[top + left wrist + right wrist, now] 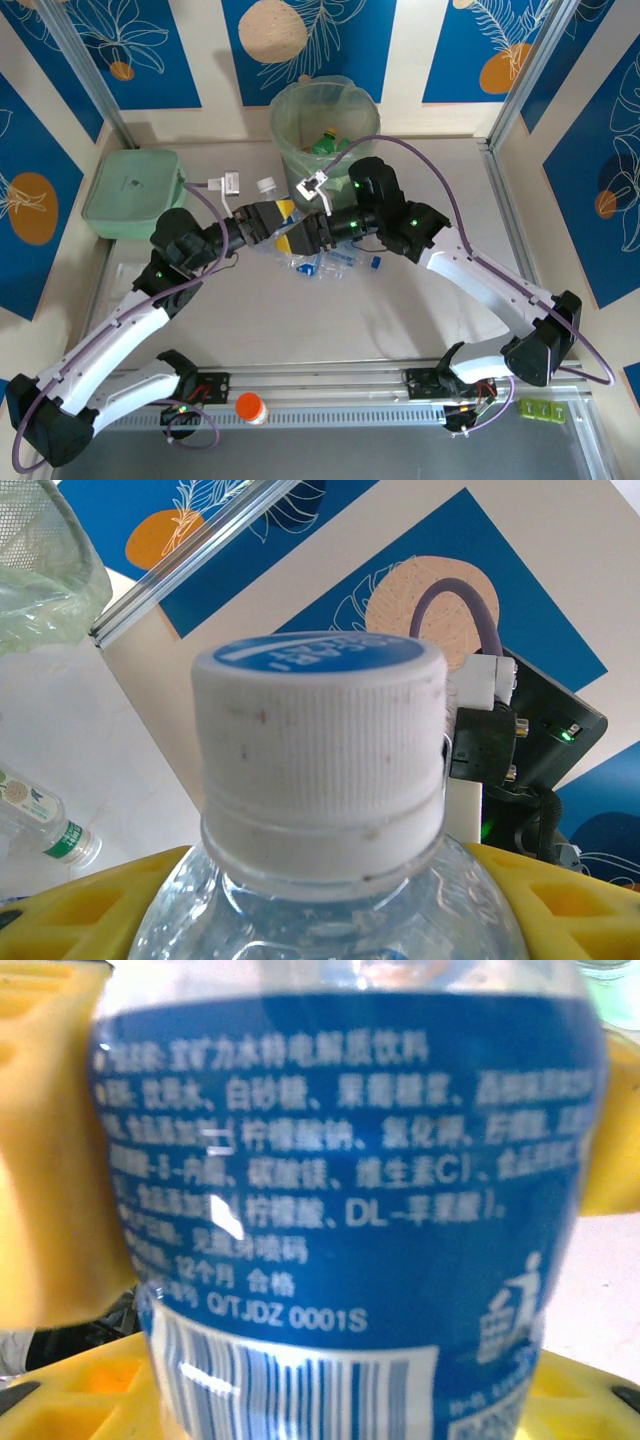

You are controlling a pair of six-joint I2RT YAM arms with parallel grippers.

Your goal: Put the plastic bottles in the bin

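Note:
The right gripper raises the clear bottle outward over the bin's opening (322, 122) next and dips in to release it among green bottles, since that opening lies outward of the gripper.
A clear plastic bottle (320, 740) with a white, blue-topped cap and a blue label (340, 1210) hangs above the table's middle. My left gripper (320, 920) is shut on its shoulder, yellow fingers (90, 910) on both sides. From the other side my right gripper (330, 1400) is shut on the labelled body, with its fingers (70, 1390) against it. In the top view the two grippers (288, 228) (312, 232) meet nose to nose in front of the bin (290, 130). The bin holds green bottles (325, 143).
Several clear bottles (330, 263) lie on the table under the grippers. A mint-green lidded box (133, 192) sits at the back left. An orange-capped jar (250, 407) stands at the near edge.

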